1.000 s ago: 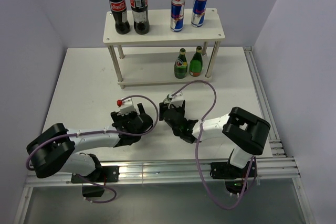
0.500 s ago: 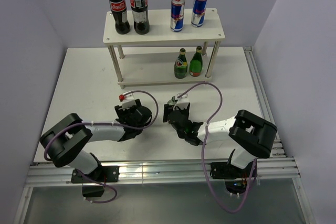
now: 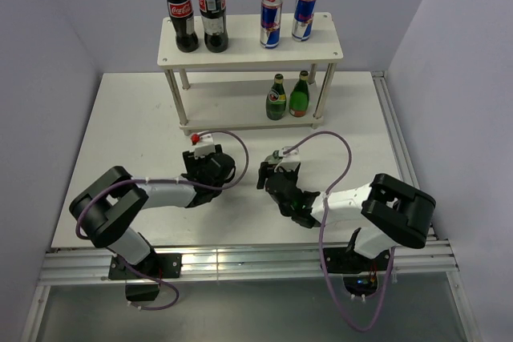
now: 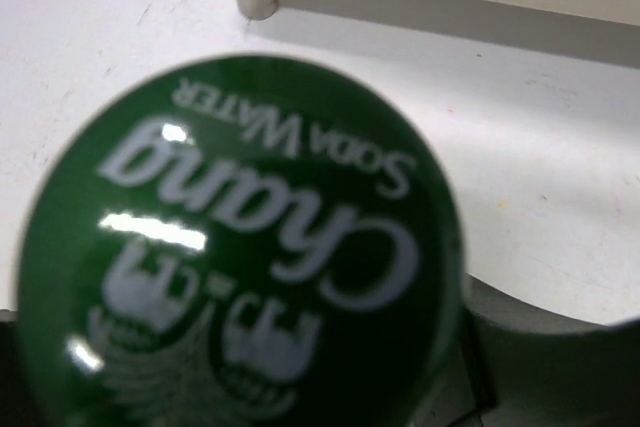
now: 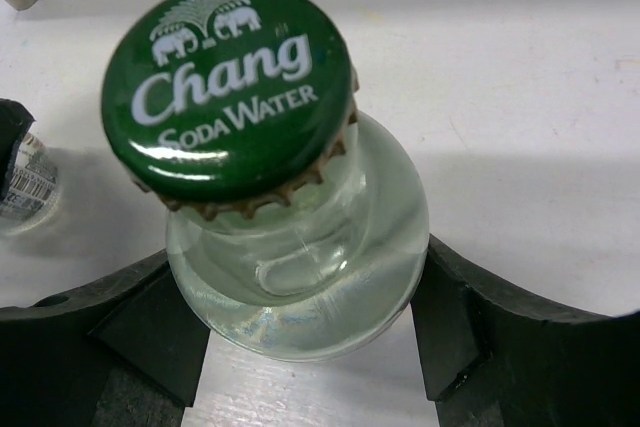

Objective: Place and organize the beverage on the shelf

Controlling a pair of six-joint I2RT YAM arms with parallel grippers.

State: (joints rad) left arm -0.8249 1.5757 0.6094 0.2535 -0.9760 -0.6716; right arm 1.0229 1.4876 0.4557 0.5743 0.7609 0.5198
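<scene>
I will next carry the soda-water bottle in my left gripper outward onto the lower board's empty end (image 3: 207, 104) under the cola bottles and let go of it, because green bottles fill the other end.
Each gripper holds a clear soda-water bottle with a green cap on the table in front of the shelf (image 3: 248, 41). My left gripper (image 3: 210, 167) is shut on one; its cap (image 4: 240, 247) fills much of the left wrist view but leaves the right-hand jaw in sight. My right gripper (image 5: 300, 332) is shut on the other bottle (image 5: 300, 267), its black fingers (image 5: 455, 327) pressed against both sides of the glass below the cap (image 3: 275, 156). Two blue-and-silver cans (image 3: 271, 22) stand on the top board. Two green bottles (image 3: 276, 98) stand on the lower board (image 3: 224, 114).
Two tall cola bottles (image 3: 180, 10) stand at the left of the top board. The shelf legs (image 3: 185, 127) rise in front of the lower board. The right wrist view shows the other bottle's label (image 5: 22, 182) close on the left. Walls enclose the table.
The left gripper has shut on its bottle and moved away from the base, toward the shelf. The right gripper, holding its bottle as before, has shifted a little to the right.
</scene>
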